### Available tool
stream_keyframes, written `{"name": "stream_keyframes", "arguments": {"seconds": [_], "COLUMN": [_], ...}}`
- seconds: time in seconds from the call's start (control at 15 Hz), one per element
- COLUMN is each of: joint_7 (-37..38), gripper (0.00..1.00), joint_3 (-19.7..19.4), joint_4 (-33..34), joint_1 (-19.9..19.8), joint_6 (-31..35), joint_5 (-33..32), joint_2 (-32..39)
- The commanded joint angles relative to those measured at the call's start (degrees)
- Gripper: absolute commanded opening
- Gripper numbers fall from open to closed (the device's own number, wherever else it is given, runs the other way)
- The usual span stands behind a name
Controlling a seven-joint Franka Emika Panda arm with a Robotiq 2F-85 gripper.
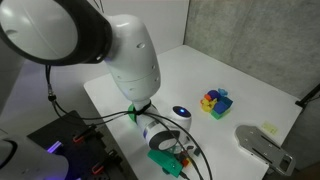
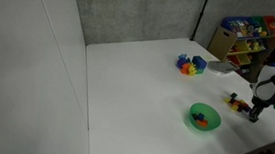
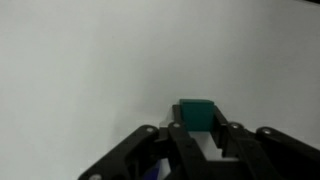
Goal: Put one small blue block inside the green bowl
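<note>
The blue-green block rises with my gripper next, passes the loose blocks and gets released over the green bowl [image 2: 204,118], since the gripper's fingers hang low, apart from the bowl.
In the wrist view my gripper [image 3: 200,128] is shut on a small blue-green block [image 3: 198,112], held between the fingertips above the bare white table. In an exterior view the gripper [image 2: 252,110] hangs low at the right end of the table. It is to the right of the green bowl [image 2: 204,118] and apart from it. The bowl stands near the table's front edge and holds a small orange-red piece. The held block cannot be made out in either exterior view.
A pile of coloured blocks [image 2: 189,64] lies further back on the white table [image 2: 137,82] and also shows in an exterior view [image 1: 215,102]. A few small loose blocks [image 2: 236,101] lie beside the gripper. A toy shelf [image 2: 243,36] stands behind the table.
</note>
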Motion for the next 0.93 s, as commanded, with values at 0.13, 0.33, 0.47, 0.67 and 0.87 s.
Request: {"name": "stream_keyframes", "arguments": {"seconds": [0.13, 0.33, 0.47, 0.67, 0.87], "joint_7": [3.3, 7.2, 10.9, 16.4, 20.2], "gripper": [0.10, 0.10, 0.10, 0.10, 0.10], "joint_3": [-0.7, -1.4, -1.3, 0.2, 3.3], "joint_4": [-2.7, -4.7, -6.2, -9.5, -12.3], "joint_1": [4.4, 9.9, 13.9, 19.4, 22.8], "joint_6": [-2.9, -3.9, -5.0, -6.9, -9.3], "joint_5": [-2.8, -4.5, -6.3, -8.2, -8.2], "joint_2": [-6.8, -11.7, -15.4, -22.1, -28.3]}}
